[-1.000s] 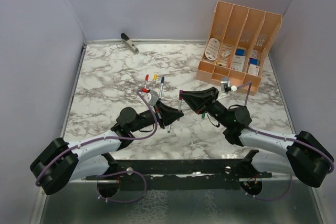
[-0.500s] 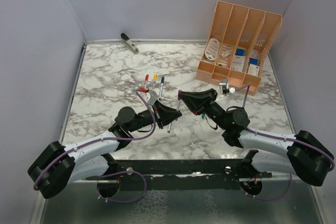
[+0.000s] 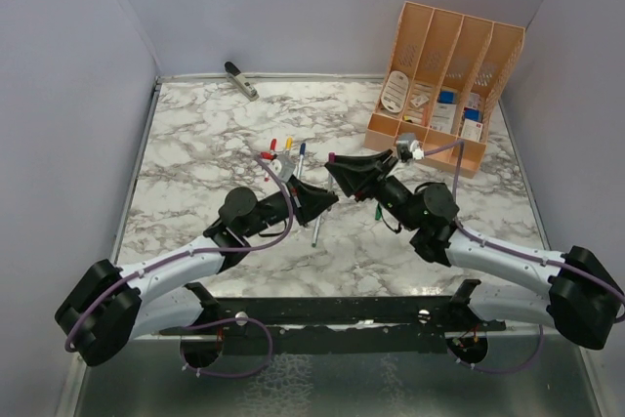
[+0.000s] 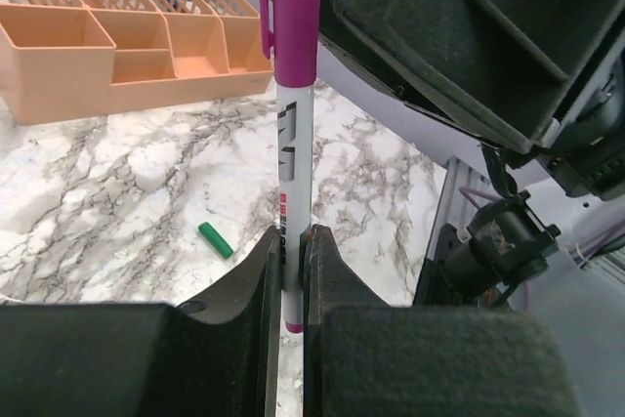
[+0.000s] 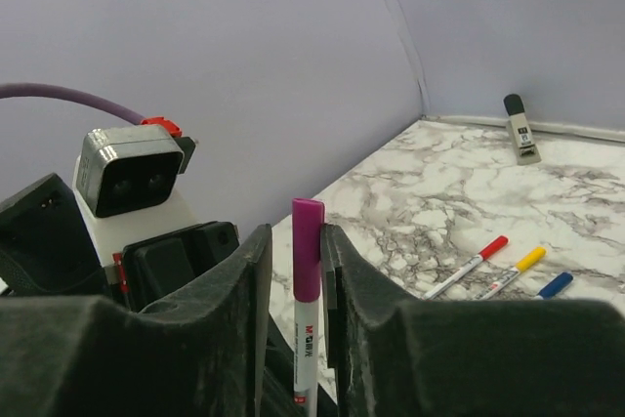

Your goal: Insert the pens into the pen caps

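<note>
I will lower my left gripper outward next and tilt the white pen flat. I will release it on the bare marble point(image 3: 318, 154) beside the blue pen, because the purple cap is on.
A white pen point(image 4: 292, 183) with a purple cap point(image 4: 293, 7) on its top stands upright, and my left gripper point(image 4: 291, 256) is shut on its lower barrel. From above, the left gripper point(image 3: 322, 200) sits mid-table. My right gripper point(image 5: 293, 241) straddles the purple cap point(image 5: 308, 246) with its jaws open, and a gap shows on the cap's left side. From above, the right gripper point(image 3: 336, 167) meets the cap point(image 3: 332, 156). A loose green cap point(image 3: 377, 212) lies on the marble. Red point(image 5: 469, 266), yellow point(image 5: 515, 271) and blue point(image 5: 555, 284) capped pens lie side by side.
An orange desk organizer point(image 3: 444, 75) stands at the back right. A grey stapler-like tool point(image 3: 240, 79) lies by the back wall. Another thin pen point(image 3: 315, 231) lies on the marble just in front of the left gripper.
The right jaws have opened around the purple cap. Both grippers and the capped pen have shifted a little toward the back of the table.
</note>
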Controlling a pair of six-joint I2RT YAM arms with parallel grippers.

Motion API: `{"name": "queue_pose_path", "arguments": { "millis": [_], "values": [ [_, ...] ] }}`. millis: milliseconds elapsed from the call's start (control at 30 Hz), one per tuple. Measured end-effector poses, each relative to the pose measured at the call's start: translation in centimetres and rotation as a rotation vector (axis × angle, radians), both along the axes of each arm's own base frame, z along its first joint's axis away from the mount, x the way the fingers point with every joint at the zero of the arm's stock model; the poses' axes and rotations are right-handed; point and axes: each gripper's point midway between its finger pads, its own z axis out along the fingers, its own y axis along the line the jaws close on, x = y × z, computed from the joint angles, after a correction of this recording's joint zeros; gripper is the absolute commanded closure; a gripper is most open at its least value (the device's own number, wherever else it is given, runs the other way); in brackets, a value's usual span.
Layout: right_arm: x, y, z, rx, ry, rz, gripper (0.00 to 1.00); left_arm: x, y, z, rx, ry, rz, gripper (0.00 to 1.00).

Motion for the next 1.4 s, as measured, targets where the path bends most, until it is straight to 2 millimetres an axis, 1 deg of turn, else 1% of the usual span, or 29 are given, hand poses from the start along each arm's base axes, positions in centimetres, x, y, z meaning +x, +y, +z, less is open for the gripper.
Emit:
{"name": "queue_pose_path", "arguments": {
  "millis": [100,133,267,333,400,500,533,567,633,700,867,1067,1233,1367,1400],
  "values": [
    [0.2,0.3,0.3,-0.031,-0.011,-0.012,0.52,0.5,0.1,0.0,0.001,0.003,0.022,1.00],
    [0.2,0.4,0.3,-0.041,-0.014,-0.015,0.50,0.7,0.1,0.0,0.004,0.005,0.030,1.00],
    [0.3,0.2,0.1,-0.069,-0.016,-0.032,0.49,1.3,0.1,-0.7,0.033,0.020,0.054,1.00],
    [0.2,-0.2,0.4,-0.070,-0.021,-0.044,0.49,1.9,0.2,-1.0,0.054,0.031,0.085,1.00],
    [-0.4,-0.9,1.8,-0.044,-0.045,-0.053,0.49,3.1,0.6,-2.1,0.099,0.063,0.138,1.00],
    [-1.2,-2.7,4.3,0.018,-0.087,-0.089,0.49,4.8,1.1,-4.8,0.204,0.119,0.215,1.00],
    [-1.5,-3.7,5.2,0.044,-0.096,-0.113,0.49,5.3,1.3,-5.7,0.240,0.137,0.238,1.00],
    [-1.5,-4.3,5.8,0.059,-0.097,-0.135,0.49,5.9,1.5,-6.5,0.279,0.153,0.260,1.00],
    [-1.3,-5.4,6.1,0.067,-0.089,-0.181,0.49,7.2,1.8,-7.9,0.348,0.181,0.299,1.00],
    [-0.7,-6.2,5.5,0.047,-0.064,-0.230,0.50,8.4,1.8,-9.0,0.404,0.201,0.325,1.00],
    [0.7,-6.9,2.4,-0.053,0.022,-0.315,0.51,10.9,2.6,-11.6,0.511,0.243,0.380,1.00],
    [1.6,-7.8,-0.8,-0.147,0.108,-0.386,0.53,14.0,3.4,-13.8,0.585,0.292,0.420,1.00],
    [1.8,-8.1,-2.0,-0.181,0.146,-0.404,0.53,15.9,3.3,-14.7,0.621,0.322,0.430,1.00],
    [1.7,-8.1,-2.4,-0.182,0.166,-0.400,0.53,17.0,2.6,-15.9,0.651,0.345,0.416,1.00],
    [1.7,-8.1,-2.4,-0.178,0.170,-0.399,0.53,17.2,2.5,-16.5,0.663,0.360,0.409,1.00]
  ]
}}
